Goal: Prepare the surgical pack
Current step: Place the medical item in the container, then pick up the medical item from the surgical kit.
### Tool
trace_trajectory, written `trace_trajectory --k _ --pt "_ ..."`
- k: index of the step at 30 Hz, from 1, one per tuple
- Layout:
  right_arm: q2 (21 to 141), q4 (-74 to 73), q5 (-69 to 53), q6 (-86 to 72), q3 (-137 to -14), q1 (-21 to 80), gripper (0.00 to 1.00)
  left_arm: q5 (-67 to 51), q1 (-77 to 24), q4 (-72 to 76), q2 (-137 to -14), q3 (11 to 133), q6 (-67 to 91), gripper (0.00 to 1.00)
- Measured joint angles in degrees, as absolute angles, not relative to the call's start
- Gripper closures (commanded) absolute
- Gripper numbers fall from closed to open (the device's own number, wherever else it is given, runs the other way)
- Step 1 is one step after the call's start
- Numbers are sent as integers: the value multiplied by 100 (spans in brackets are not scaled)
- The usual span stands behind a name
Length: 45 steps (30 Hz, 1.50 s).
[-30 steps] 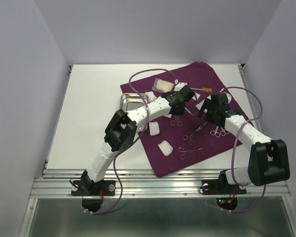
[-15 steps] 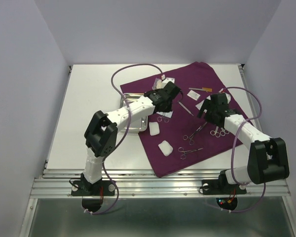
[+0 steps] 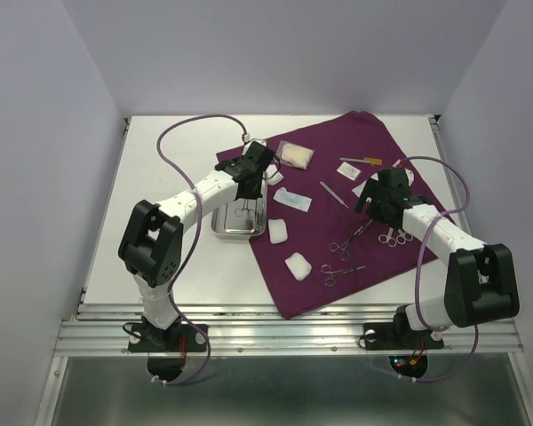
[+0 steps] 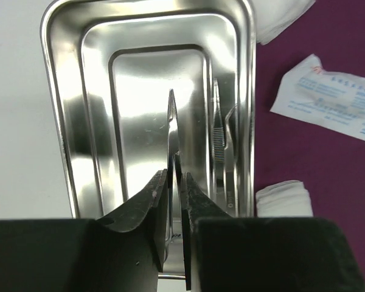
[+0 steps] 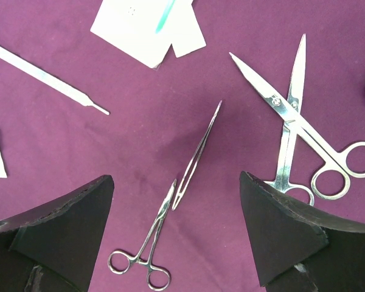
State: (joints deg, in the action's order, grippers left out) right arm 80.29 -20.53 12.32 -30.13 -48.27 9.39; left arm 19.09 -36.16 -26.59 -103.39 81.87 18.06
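Note:
My left gripper moves down and to its left in the top view next, clear of the tweezers. It releases there, since the bare bottom of the tray lies below it on that side.
The steel tray sits at the left edge of the dark-purple cloth. My left gripper hovers over the tray, shut on thin silver scissors that point into the tray. A pair of tweezers lies inside along its right wall. My right gripper is open and empty above the cloth, over straight tweezers, ring-handled forceps and two closed pairs of scissors, crossed; in its wrist view the gripper straddles the tweezers.
Gauze squares lie on the cloth near the tray, with clear packets behind. More forceps lie near the cloth's front. A thin scalpel handle and a packet lie ahead of the right gripper.
My left arm has swung left from the middle of the cloth to above the tray, carrying the scissors. The right arm has barely moved.

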Motion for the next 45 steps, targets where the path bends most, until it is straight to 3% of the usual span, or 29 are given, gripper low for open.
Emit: trace_trajectory --k 15,17,18,20,21,24,32,45 --pt "8038 -2051 1210 -3013 -4827 939 11 1863 -2923 -2414 -10471 7618 1260 91" --pt "8040 -2051 1208 -3015 -4827 939 11 1852 -2923 -2388 -10580 7607 1245 86" --pt "8040 -2051 1205 -3015 -4827 939 11 1848 -2923 -2383 -10624 7607 1243 74" --pt "8062 -2049 1201 -3015 -4827 939 11 1841 -2923 -2383 -10722 7607 1225 64" --pt "8075 -2049 1199 -3015 -4827 939 11 1844 -2923 -2388 -10761 7607 1205 55" --pt "8112 -2051 1199 -3015 -4827 939 11 1841 -2923 -2434 -10829 7594 1184 46" --pt "8112 -2051 1199 -3015 -4827 939 11 1752 -2923 -2921 -10814 8075 1236 49" --pt "8029 -2058 1203 -3022 -4827 939 10 1358 -3844 -3015 -11500 10685 1299 56"
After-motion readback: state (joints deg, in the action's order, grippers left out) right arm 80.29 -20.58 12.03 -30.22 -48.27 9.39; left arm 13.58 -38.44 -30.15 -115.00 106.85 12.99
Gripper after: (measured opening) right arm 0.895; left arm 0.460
